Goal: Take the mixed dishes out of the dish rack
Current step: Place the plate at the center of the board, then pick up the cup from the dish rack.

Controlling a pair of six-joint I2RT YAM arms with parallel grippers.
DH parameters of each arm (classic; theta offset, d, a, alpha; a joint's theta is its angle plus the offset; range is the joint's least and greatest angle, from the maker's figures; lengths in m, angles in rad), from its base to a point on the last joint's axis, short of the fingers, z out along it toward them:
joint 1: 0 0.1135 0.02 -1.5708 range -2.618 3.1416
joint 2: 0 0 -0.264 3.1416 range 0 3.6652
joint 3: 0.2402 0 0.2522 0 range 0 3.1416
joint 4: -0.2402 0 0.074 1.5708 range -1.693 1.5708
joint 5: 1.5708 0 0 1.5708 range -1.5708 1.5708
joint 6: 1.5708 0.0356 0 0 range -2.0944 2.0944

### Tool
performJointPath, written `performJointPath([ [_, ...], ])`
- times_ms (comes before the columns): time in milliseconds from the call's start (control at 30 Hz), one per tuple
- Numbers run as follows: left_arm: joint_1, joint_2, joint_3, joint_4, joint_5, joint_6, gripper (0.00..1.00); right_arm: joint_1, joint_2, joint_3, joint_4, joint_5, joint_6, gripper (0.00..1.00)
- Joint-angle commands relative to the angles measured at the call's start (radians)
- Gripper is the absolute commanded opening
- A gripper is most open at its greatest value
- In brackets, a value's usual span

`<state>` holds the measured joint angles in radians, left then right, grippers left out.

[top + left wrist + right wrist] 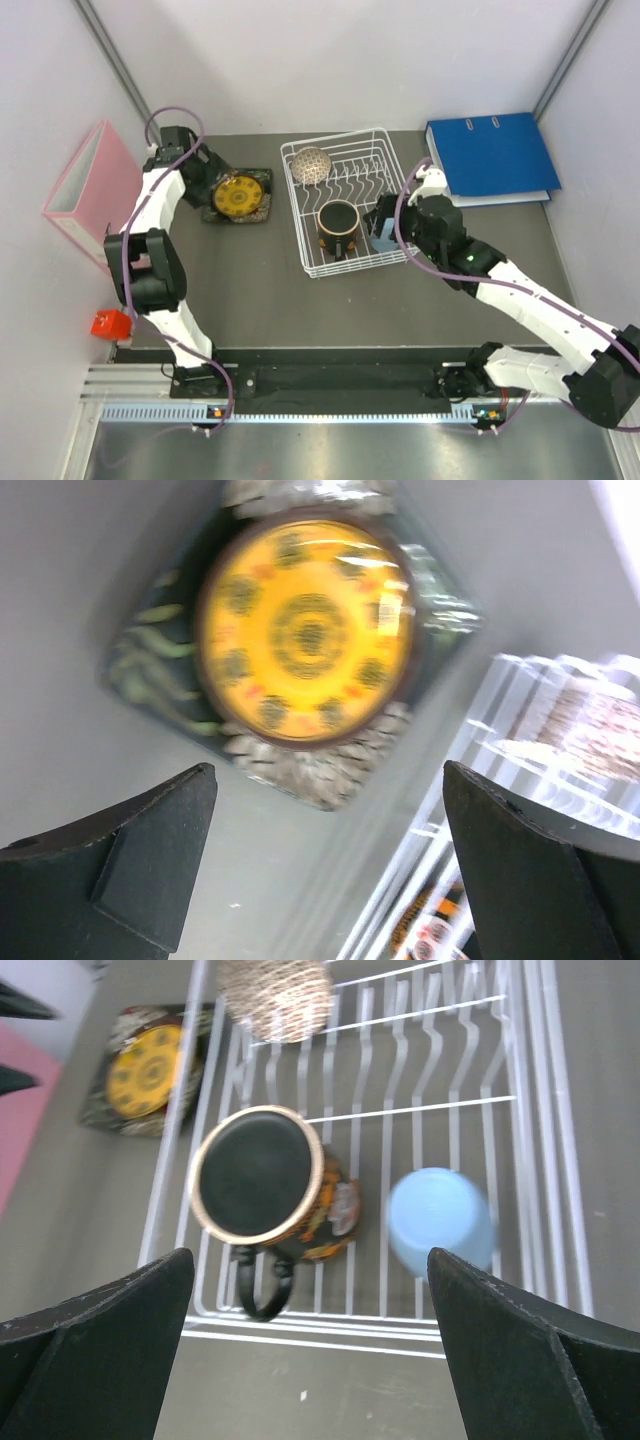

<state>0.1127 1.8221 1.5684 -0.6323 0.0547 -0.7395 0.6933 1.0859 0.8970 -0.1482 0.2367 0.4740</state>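
The right gripper will next tip downward and go down with its fingers on either side of the light-blue cup (384, 238) in the rack (360, 180), since the gap between cup and mug has room for one finger.
The white wire dish rack (360, 180) holds a speckled bowl (311, 163) at its far left corner, a dark mug with orange pattern (338, 222) upside down near the front, and a light-blue cup (384, 238) at the front right. The amber-yellow plate (240, 195) lies on the dark floral square plate (265, 215) on the table, left of the rack. My left gripper (328, 770) hangs open just above these plates' near edge, holding nothing. My right gripper (310, 1255) is open over the rack's right side, with the mug (260, 1175) and cup (440, 1220) just beyond its fingertips.
A blue binder (490, 155) lies at the back right, close to the rack. A pink box (90, 190) stands against the left wall. A small red object (110, 323) sits at the near left table edge. Walls close in on three sides.
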Motion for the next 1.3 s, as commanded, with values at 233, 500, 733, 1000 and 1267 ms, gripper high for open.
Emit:
performJointPath([
  [233,-0.339,-0.274,-0.172,0.18,-0.122,0.052,0.99,0.006,0.107,0.154,-0.158,0.36,-0.084,1.0],
  [500,-0.452,-0.443,-0.419,0.295,-0.208,0.031,0.99,0.0,0.154,0.198,-0.217,0.435,-0.043,1.0],
  [733,-0.47,-0.547,-0.513,0.267,-0.231,0.038,0.99,-0.011,0.178,0.122,-0.2,0.379,-0.034,0.98],
  [1000,-0.499,-0.598,-0.567,0.27,-0.213,0.014,0.99,0.003,0.264,0.121,-0.148,0.296,-0.026,0.98],
  [1267,-0.502,-0.615,-0.59,0.255,-0.217,0.02,0.99,0.005,0.368,0.172,-0.129,0.263,-0.041,1.0],
])
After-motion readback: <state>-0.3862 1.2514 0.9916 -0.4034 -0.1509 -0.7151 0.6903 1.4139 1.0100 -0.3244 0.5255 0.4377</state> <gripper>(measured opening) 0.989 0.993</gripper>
